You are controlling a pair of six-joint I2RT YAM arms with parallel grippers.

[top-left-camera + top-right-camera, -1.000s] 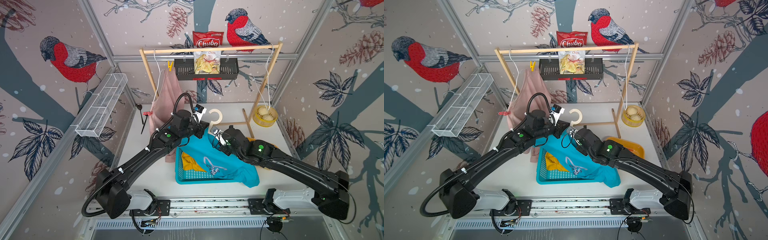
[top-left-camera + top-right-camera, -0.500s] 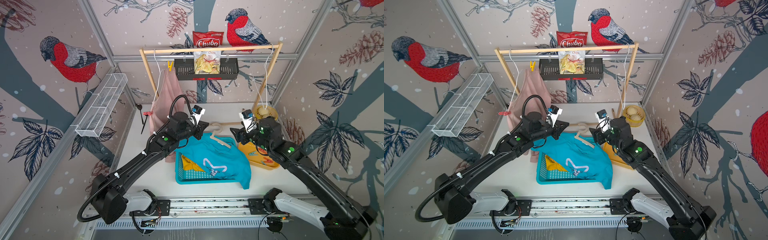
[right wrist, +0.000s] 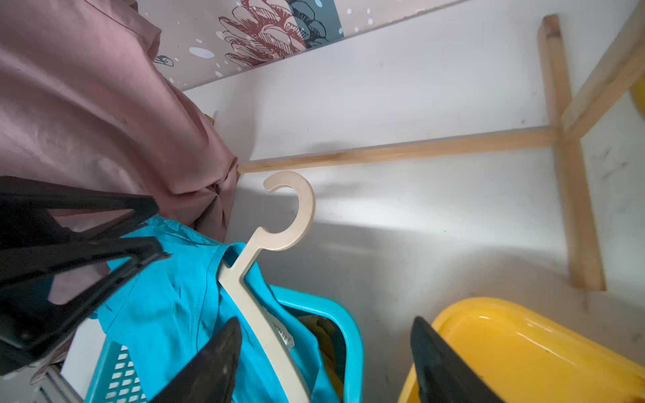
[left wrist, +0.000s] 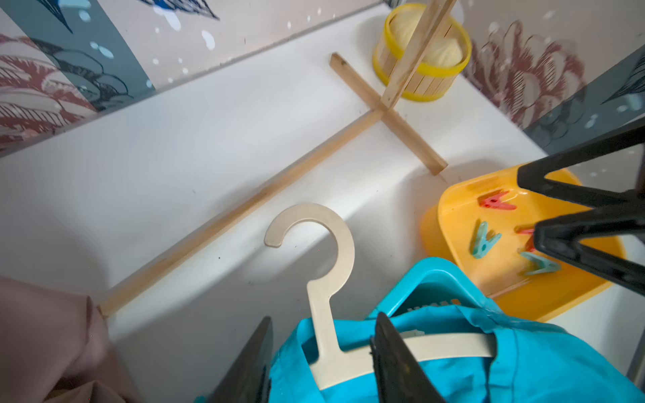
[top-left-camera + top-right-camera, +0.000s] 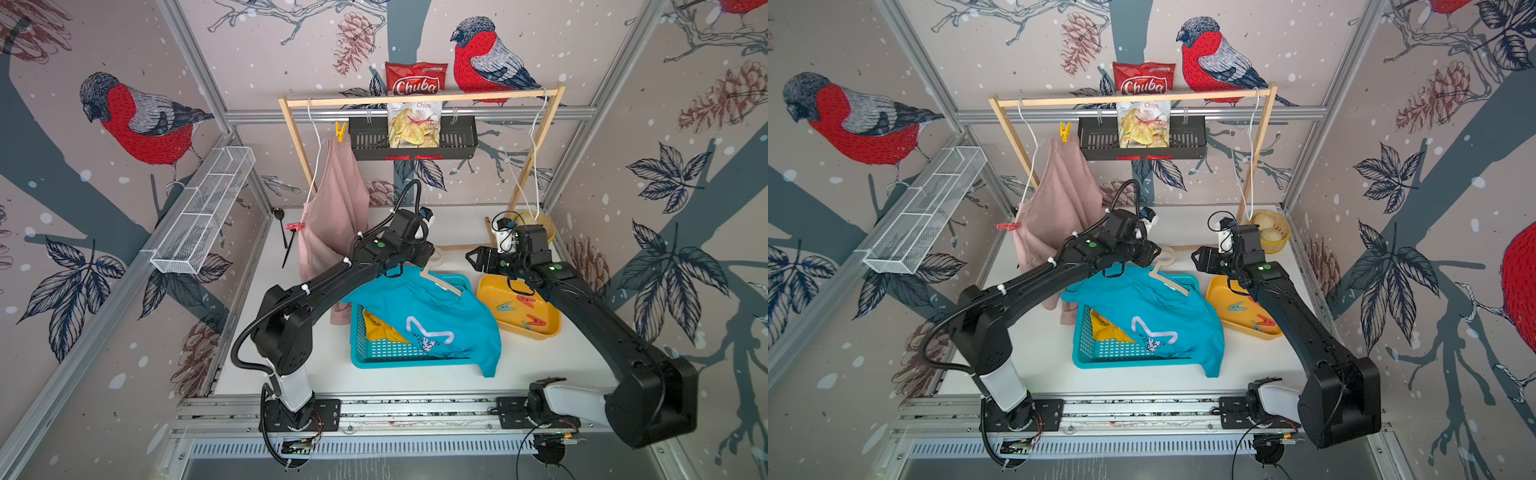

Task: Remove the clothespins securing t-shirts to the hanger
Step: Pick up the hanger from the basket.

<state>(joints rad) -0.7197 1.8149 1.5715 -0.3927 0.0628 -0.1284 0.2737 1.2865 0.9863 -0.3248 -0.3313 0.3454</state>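
Note:
The hanger's curved hook (image 5: 438,254) sticks out clear of the teal t-shirt (image 5: 432,324), so my right gripper needs to move across toward my left gripper next and close on the hook.
A teal t-shirt (image 5: 432,324) on a cream hanger (image 4: 335,244) lies draped over the blue basket (image 5: 399,359), with a yellow t-shirt (image 5: 382,332) under it. My left gripper (image 4: 324,317) is open, its jaws either side of the hanger's neck without pinching it. Over the gap between basket and yellow tray (image 5: 548,328) my right gripper (image 3: 327,320) stands open and empty. Several clothespins (image 5: 525,300) lie in the tray. A pink t-shirt (image 5: 332,208) hangs on the rack, with a yellow clothespin (image 5: 340,131) at its top and a red clothespin (image 5: 296,227) at its left edge.
The wooden rack (image 5: 415,99) spans the back, its foot bars (image 4: 387,111) lying on the table. A black basket with a chips bag (image 5: 413,129) hangs from the metal rail behind it. A round yellow basket (image 5: 1273,232) sits back right, and a white wire shelf (image 5: 203,212) is on the left wall.
My left gripper opened and let go of the hanger, which now lies on the basket with the teal shirt. The right arm swung from the shirt to the tray and its jaws widened.

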